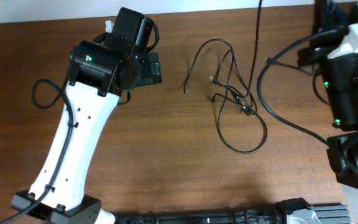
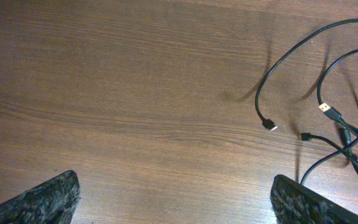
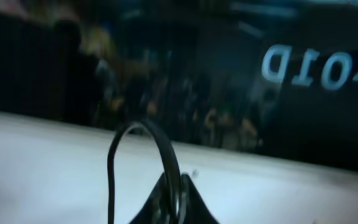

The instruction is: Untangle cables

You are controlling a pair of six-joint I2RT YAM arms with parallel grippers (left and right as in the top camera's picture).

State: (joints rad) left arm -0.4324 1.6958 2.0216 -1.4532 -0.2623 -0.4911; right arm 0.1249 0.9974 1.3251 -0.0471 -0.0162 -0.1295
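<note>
My right gripper holds its cable, and other cables lie crossed in the tangle, so next it will swing to the right in the overhead view and down and release its cable on top of the table.
Several thin black cables (image 1: 235,93) lie looped and crossed on the brown table right of centre, with small plug ends at the left of the tangle (image 1: 186,91). One strand runs up past the table's far edge. My left gripper (image 2: 176,208) is open over bare wood, and the cables (image 2: 347,134) and plug ends (image 2: 270,125) lie to its right, apart from its fingers (image 2: 48,199). In the overhead view the left gripper (image 1: 149,67) stands left of the tangle. My right gripper (image 3: 179,182) is shut, pinching a black cable (image 3: 160,140) that arches up from the jaws.
The left arm (image 1: 79,130) crosses the table's left half. The right arm (image 1: 350,81) stands at the right edge with a thick black wire (image 1: 272,106) curving beside the tangle. A black rail (image 1: 229,218) lies along the near edge.
</note>
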